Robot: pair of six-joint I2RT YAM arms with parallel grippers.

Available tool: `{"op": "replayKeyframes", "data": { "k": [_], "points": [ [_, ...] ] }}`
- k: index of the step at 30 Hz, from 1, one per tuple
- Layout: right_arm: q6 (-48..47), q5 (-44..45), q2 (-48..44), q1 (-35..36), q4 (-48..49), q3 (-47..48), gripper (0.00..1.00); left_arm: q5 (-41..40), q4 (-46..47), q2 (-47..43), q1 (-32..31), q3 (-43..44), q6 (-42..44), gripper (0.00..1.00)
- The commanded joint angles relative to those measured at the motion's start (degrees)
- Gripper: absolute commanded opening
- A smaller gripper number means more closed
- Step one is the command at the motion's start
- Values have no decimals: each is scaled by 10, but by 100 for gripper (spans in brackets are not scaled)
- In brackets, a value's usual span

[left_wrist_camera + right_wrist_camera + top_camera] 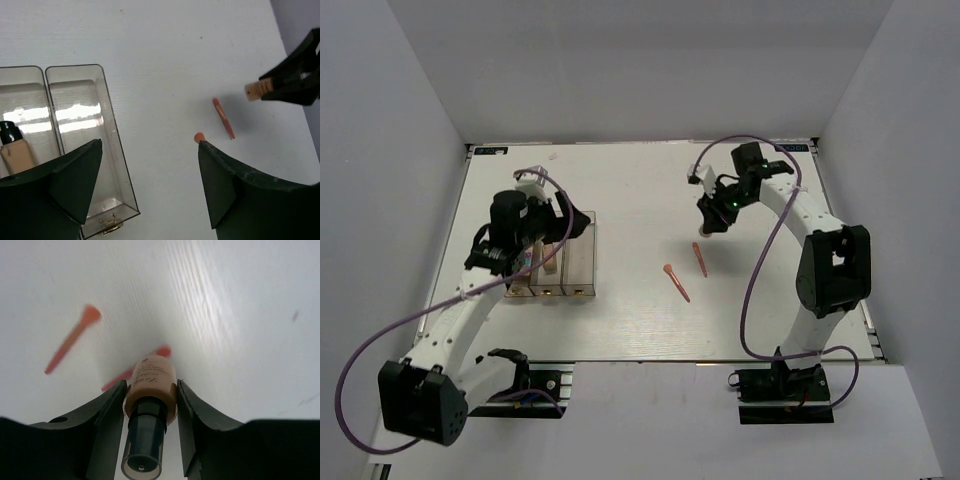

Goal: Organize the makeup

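Note:
I next need to carry the bottle across with my right gripper and release it by its match, since the middle section's free near end (549,280) is to the left in the top view.
My right gripper (150,386) is shut on a small tan bottle (150,376) with a dark cap, one finger on each side of its body. It holds the bottle off the table, just above two thin coral-pink sticks (70,342) (131,372). From above, the right gripper (708,226) hangs just behind the sticks (700,258) (676,282). My left gripper (150,145) is open and holds nothing, above the clear box (107,130). A second tan bottle (17,154) lies in the box's middle compartment. The left wrist view also shows the held bottle (257,89) at the right.
The clear three-compartment box (582,262) (535,262) stands left of centre under the left gripper. White walls close in the table (620,190) on three sides. Purple cables loop off both arms.

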Motion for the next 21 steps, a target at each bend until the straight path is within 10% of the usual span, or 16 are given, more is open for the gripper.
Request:
{"op": "replayKeyframes", "data": {
  "k": [1, 8, 21],
  "points": [
    [-63, -139, 16, 50, -50, 108, 0, 51, 141, -71, -5, -53, 16, 87],
    [-14, -217, 160, 179, -45, 300, 0, 55, 239, -176, -5, -146, 6, 87],
    [337, -247, 267, 309, 327, 359, 0, 18, 175, -298, -5, -161, 3, 86]
  ]
}}
